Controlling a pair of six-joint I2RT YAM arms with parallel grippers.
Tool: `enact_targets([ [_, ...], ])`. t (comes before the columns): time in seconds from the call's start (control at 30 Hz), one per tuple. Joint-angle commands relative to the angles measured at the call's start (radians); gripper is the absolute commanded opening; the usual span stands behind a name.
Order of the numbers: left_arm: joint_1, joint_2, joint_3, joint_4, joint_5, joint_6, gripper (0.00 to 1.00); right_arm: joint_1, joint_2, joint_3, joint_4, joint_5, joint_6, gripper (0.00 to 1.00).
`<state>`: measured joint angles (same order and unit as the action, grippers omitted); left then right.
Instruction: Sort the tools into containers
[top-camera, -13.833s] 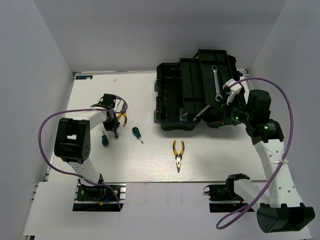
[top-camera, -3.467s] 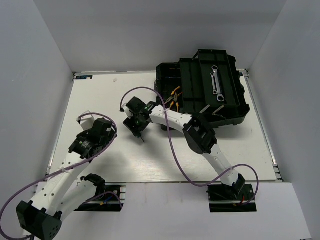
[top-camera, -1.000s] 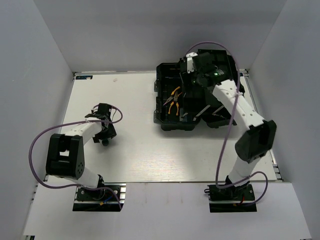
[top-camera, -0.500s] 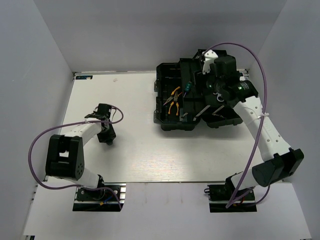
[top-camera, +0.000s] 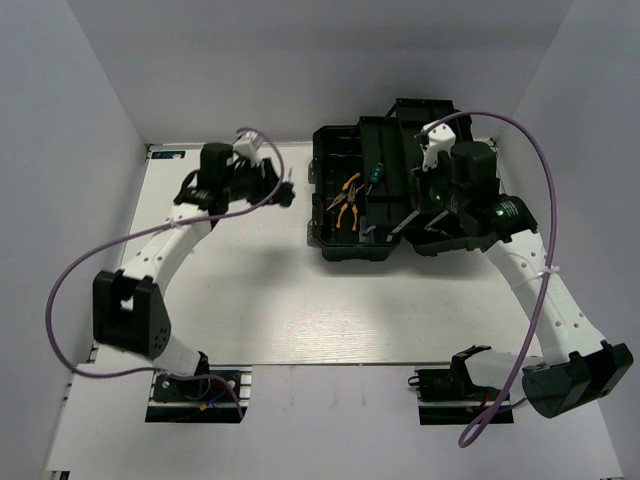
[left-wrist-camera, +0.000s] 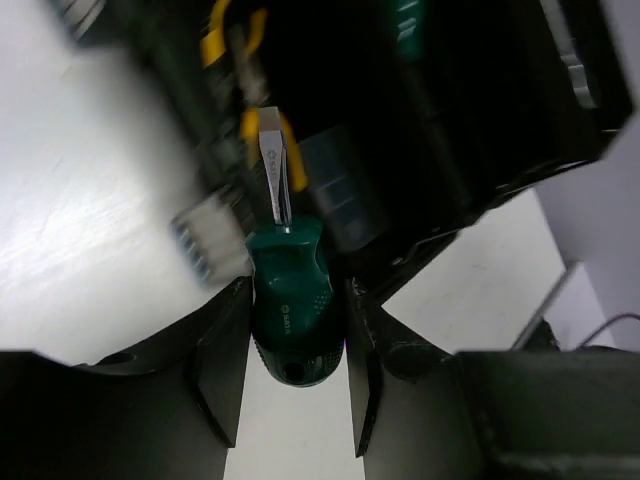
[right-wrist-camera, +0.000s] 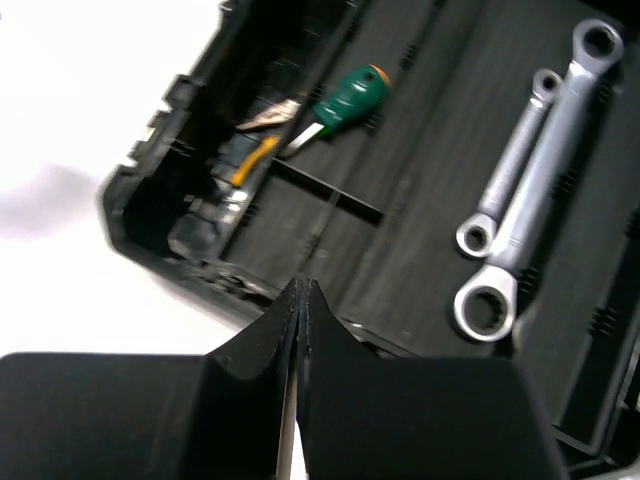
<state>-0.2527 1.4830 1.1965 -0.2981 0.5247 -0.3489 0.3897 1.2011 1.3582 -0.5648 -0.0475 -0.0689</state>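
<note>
My left gripper should move outward and to the right in the top view, over the tray's free far end (top-camera: 377, 143), because that tray holds a green screwdriver.
The black toolbox (top-camera: 335, 150) lies open at the back right. In it lie yellow-handled pliers (top-camera: 347, 197), a green-handled screwdriver (top-camera: 375, 172) and two silver wrenches (right-wrist-camera: 525, 175). My left gripper (top-camera: 283, 190) is shut on the second green screwdriver (left-wrist-camera: 290, 305) and holds it in the air just left of the toolbox (left-wrist-camera: 450, 100), blade pointing at it. My right gripper (top-camera: 432, 195) is shut and empty above the toolbox (right-wrist-camera: 400, 230). The right wrist view shows the screwdriver (right-wrist-camera: 345, 105) in the box and a yellow plier handle (right-wrist-camera: 255, 155).
White walls close in the table on the left, back and right. The white tabletop (top-camera: 250, 290) spreads left of and in front of the toolbox. Purple cables loop from both arms.
My left gripper has lifted the green screwdriver off the table and carried it back and right toward the toolbox. My right gripper has drawn back to the right, leaving the other screwdriver in the box.
</note>
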Motion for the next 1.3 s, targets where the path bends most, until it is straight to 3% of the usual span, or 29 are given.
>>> enact_targets([
  [0.0, -0.068, 0.114, 0.148, 0.122, 0.175, -0.002, 0.0, -0.046, -0.023, -0.037, 0.069, 0.087, -0.035, 0.0],
  [0.3, -0.204, 0.551, 0.821, 0.099, 0.14, -0.056, 0.0, -0.101, -0.058, -0.11, 0.1, 0.098, -0.031, 0.0],
  [0.4, -0.214, 0.664, 0.914, 0.141, 0.089, -0.122, 0.0, -0.124, -0.069, -0.126, 0.109, 0.087, -0.025, 0.0],
  [0.63, -0.235, 0.816, 0.988, 0.295, 0.066, -0.265, 0.0, -0.169, -0.106, -0.188, 0.149, 0.058, 0.0, 0.0],
  [1.0, -0.246, 0.931, 1.104, 0.347, 0.057, -0.337, 0.0, -0.206, -0.12, -0.222, 0.161, -0.026, 0.017, 0.0],
  [1.27, -0.255, 0.965, 1.126, 0.301, 0.015, -0.346, 0.19, -0.218, -0.129, -0.231, 0.157, -0.057, 0.026, 0.0],
])
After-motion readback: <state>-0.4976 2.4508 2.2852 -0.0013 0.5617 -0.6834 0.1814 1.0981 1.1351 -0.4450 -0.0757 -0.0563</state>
